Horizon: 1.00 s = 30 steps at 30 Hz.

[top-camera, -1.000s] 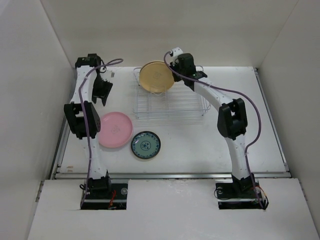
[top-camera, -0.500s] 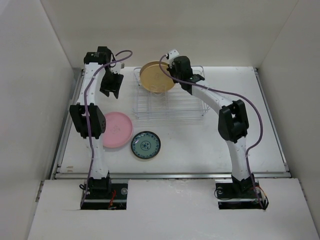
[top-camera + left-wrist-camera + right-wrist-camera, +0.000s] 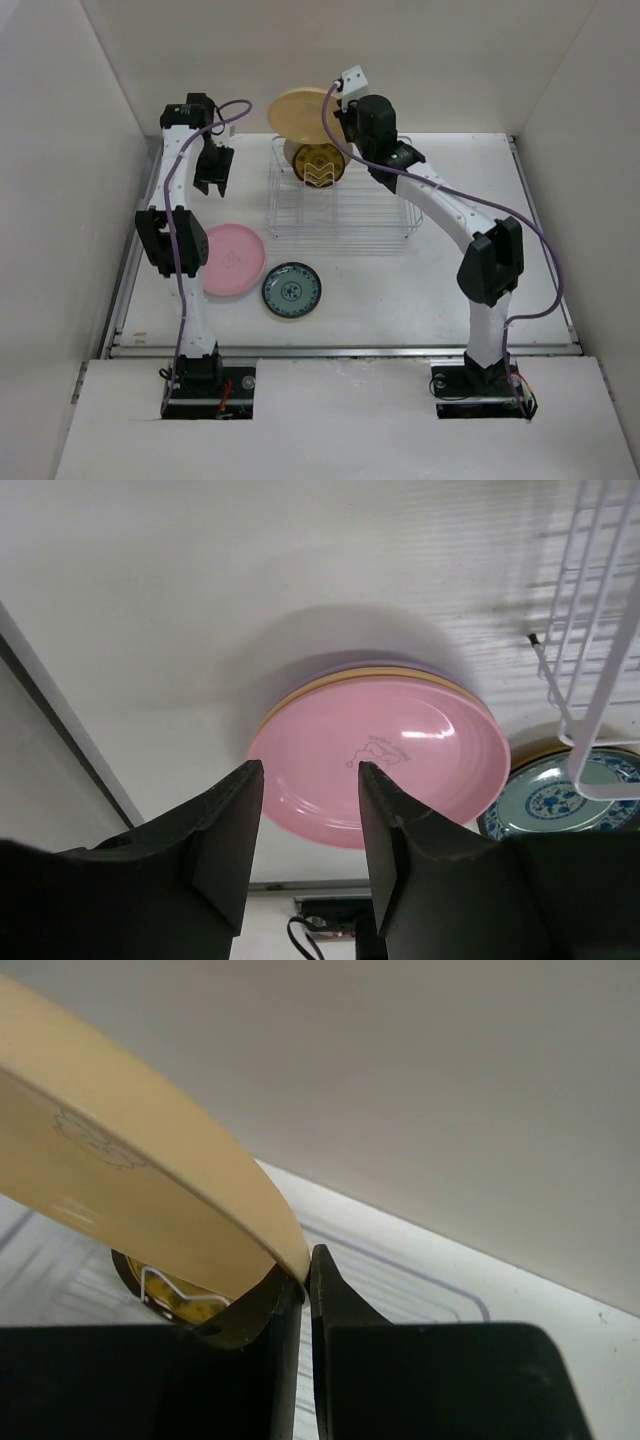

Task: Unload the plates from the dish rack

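Observation:
The cream/tan plate [image 3: 300, 112] needs to come down onto the pink plate at the top of the stack, so I need to move my right gripper back and to the left in the top view.
My right gripper [image 3: 338, 108] is shut on the rim of a cream/tan plate [image 3: 300, 112] and holds it in the air above the back left of the wire dish rack [image 3: 385, 215]. In the right wrist view the plate [image 3: 130, 1195] fills the left, its edge pinched at my gripper [image 3: 306, 1278]. An amber patterned plate [image 3: 316, 164] stands upright in the rack below; it also shows in the right wrist view [image 3: 175, 1295]. My left gripper [image 3: 212, 180] is open and empty, left of the rack, above the table. A pink plate [image 3: 232, 259] tops a stack of plates [image 3: 385, 755].
A teal-green patterned plate [image 3: 291, 290] lies flat on the table, right of the pink stack, and shows in the left wrist view [image 3: 560, 795]. White walls enclose the table on the back and both sides. The rack's wire corner [image 3: 590, 650] hangs close to my left gripper.
My right gripper has lifted the cream/tan plate up out of the rack, uncovering the amber plate behind it. My left gripper shifted slightly, staying left of the rack.

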### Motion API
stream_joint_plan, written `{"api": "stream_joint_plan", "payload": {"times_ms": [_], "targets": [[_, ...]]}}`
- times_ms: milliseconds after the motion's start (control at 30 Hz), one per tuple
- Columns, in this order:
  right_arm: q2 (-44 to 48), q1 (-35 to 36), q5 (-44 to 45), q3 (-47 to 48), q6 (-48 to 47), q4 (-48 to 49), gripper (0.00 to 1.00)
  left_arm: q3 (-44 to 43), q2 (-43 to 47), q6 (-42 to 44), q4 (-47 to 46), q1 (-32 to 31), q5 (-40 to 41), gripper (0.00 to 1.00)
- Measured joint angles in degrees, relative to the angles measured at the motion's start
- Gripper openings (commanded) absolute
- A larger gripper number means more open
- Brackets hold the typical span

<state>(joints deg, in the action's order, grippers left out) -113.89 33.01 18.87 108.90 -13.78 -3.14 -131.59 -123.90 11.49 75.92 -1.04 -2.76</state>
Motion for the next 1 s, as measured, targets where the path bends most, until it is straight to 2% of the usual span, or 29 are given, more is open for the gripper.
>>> {"api": "stream_joint_plan", "payload": {"times_ms": [133, 300, 367, 500, 600, 733, 933, 1000], "targets": [[1.9, 1.2, 0.2, 0.1, -0.3, 1.1, 0.0, 0.9, 0.5, -1.4, -0.3, 2.2, 1.8, 0.39], [1.9, 3.3, -10.4, 0.9, 1.1, -6.0, 0.0, 4.7, 3.9, -4.2, -0.2, 7.3, 3.8, 0.42], [1.0, 5.6, -16.2, 2.3, 3.4, -10.0, 0.0, 5.7, 5.8, -5.4, -0.3, 11.8, 3.8, 0.42], [-5.7, 12.0, -27.0, 11.9, 9.0, -15.7, 0.0, 7.3, 9.9, -7.1, -1.5, 22.9, 2.9, 0.42], [-8.5, 16.6, -31.6, 12.5, 12.6, -16.9, 0.0, 9.9, 13.9, -7.6, -2.4, 28.8, 2.5, 0.42], [-11.0, 19.8, -34.2, 10.7, 16.7, -18.0, 0.0, 13.2, 18.5, -7.4, -2.6, 28.1, 0.8, 0.42], [-19.5, 18.6, -35.1, 13.4, 23.9, -19.4, 0.0, 15.0, 19.7, -7.0, -2.8, 26.2, -2.2, 0.42], [-23.1, 18.1, -34.8, 15.1, 25.9, -20.8, 0.05, 15.0, 19.7, -7.0, -2.8, 26.3, -3.1, 0.42]]}}
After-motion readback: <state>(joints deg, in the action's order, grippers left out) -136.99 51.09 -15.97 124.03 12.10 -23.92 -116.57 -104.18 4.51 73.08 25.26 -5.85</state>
